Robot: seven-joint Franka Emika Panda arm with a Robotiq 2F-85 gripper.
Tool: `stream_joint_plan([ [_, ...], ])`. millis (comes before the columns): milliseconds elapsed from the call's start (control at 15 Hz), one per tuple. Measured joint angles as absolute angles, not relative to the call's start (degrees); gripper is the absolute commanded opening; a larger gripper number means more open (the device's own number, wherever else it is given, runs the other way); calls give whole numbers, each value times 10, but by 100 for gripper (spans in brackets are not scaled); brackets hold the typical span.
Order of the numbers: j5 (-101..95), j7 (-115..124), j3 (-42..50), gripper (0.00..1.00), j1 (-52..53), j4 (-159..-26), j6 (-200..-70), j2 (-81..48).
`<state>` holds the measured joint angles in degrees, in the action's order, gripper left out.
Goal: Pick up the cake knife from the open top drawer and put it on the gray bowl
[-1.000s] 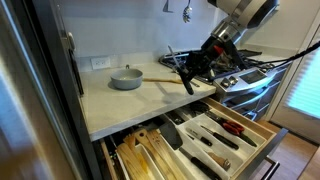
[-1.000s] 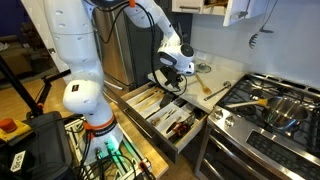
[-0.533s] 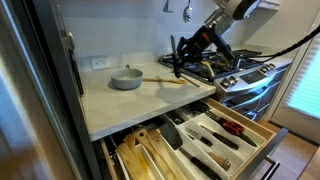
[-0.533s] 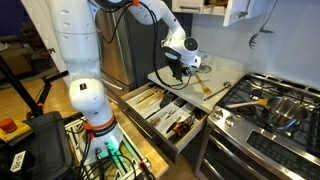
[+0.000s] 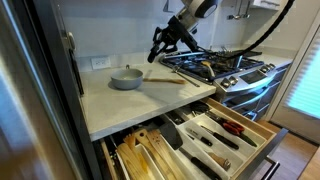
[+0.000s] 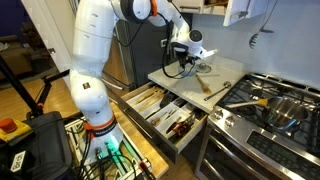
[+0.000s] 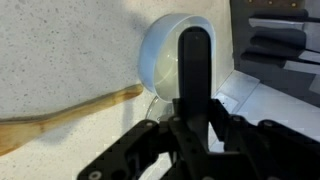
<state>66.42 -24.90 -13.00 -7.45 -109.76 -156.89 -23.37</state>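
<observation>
The cake knife [image 5: 155,52] still hangs high beside the gray bowl, so my gripper will move across toward the bowl next, then lower the knife over the bowl's opening.
My gripper [image 5: 161,42] hangs over the counter just right of the gray bowl [image 5: 126,78], shut on the cake knife [image 5: 155,52], a long black piece. In the wrist view the gripper [image 7: 193,128] clamps the cake knife [image 7: 193,65], whose black rounded end lies over the pale bowl [image 7: 160,55]. The open top drawer [image 5: 240,128], light wood with dividers, holds several utensils below the counter edge. In an exterior view the gripper [image 6: 186,62] is above the counter's far part and the top drawer [image 6: 168,112] stands pulled out; the bowl is visible there.
A wooden spoon [image 5: 166,81] lies on the counter right of the bowl, and also shows in the wrist view [image 7: 70,115]. A stove [image 5: 225,68] with pots stands to the right. The open top drawer [image 5: 140,155] has wooden utensils in its left part. A wall outlet [image 5: 100,62] is behind the bowl.
The gripper has carried the knife up and left from the stove edge across the counter, and now hangs beside the bowl. The drawer and spoon have not moved.
</observation>
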Motion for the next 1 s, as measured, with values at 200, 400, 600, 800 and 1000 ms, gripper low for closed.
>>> stream_joint_plan([
  [200,662,-247,-128,8,-75,-1085,-1569,-249],
  [400,663,-242,-134,8,-71,-1077,-1569,-259],
  [600,655,-201,-147,8,-45,-1030,-1567,-303],
  [800,626,-128,-135,8,-4,-961,-1552,-358],
  [1000,589,-48,-113,8,26,-898,-1524,-410],
])
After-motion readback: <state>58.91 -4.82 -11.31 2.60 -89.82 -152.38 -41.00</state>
